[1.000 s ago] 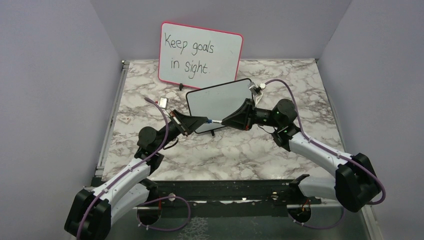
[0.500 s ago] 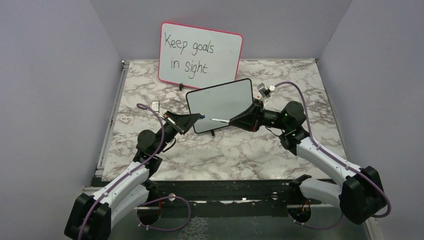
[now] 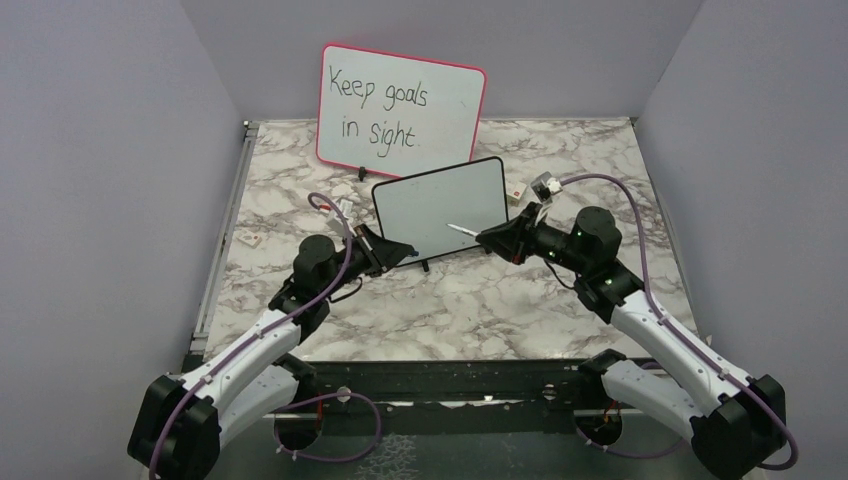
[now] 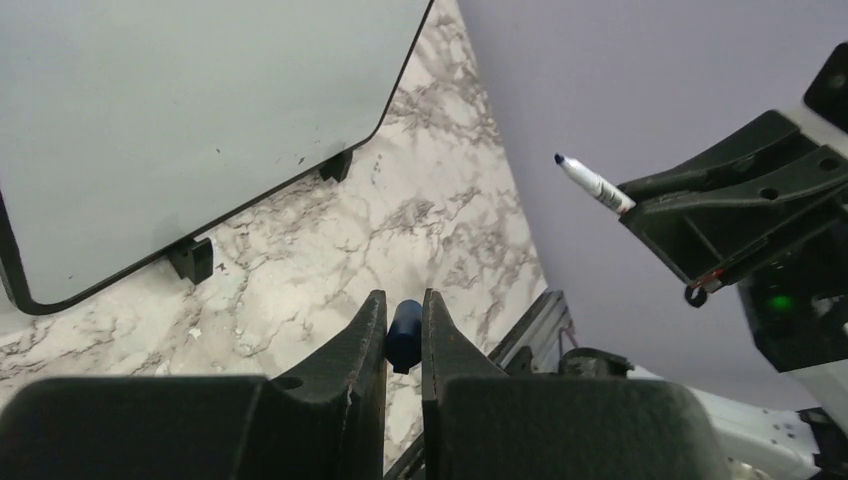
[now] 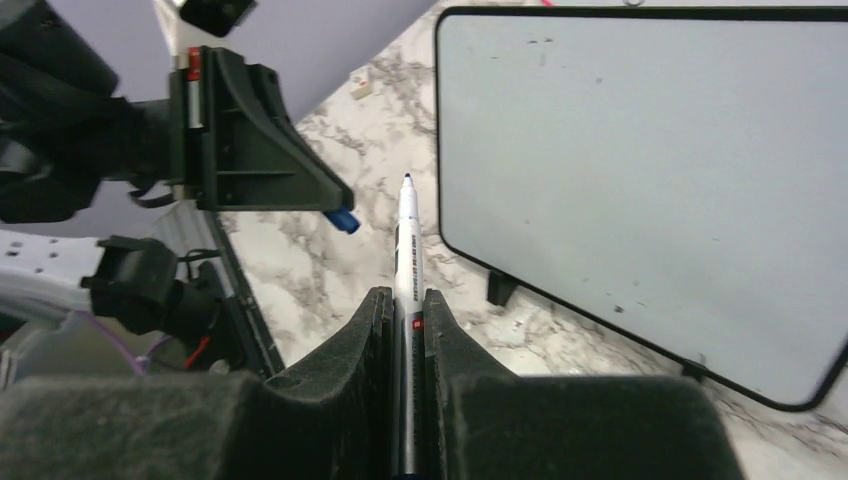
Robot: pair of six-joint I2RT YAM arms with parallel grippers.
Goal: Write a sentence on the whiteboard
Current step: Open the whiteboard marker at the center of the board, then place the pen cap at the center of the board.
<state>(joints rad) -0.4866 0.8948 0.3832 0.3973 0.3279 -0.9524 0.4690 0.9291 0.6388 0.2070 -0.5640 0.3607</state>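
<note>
The marker is uncapped, so my left gripper needs to move back and down, tilt its fingers downward and let go of the cap on the bare marble before the whiteboard [image 3: 425, 322].
The black-framed whiteboard [image 3: 440, 205] stands tilted on its little feet mid-table; its surface [image 5: 650, 170] is blank and no sentence shows on it. My right gripper [image 3: 487, 236] is shut on an uncapped white marker [image 5: 408, 240], whose blue tip points left in front of the whiteboard's lower edge, apart from it. My left gripper [image 3: 405, 250] is shut on the marker's blue cap [image 4: 404, 333], low by the whiteboard's [image 4: 180, 120] lower left corner. From the left wrist, the marker [image 4: 595, 184] shows in the air to the right.
A larger pink-framed whiteboard [image 3: 400, 105] reading "Keep goals in sight" leans on the back wall behind the small board. Small white bits lie on the marble table at the left [image 3: 250, 240] and right of the board [image 3: 516, 192]. Purple walls close in three sides.
The two grippers, joined at the capped marker a second ago, have pulled apart. The cap stayed in the left gripper; the right gripper drew back right and down with the bare marker.
</note>
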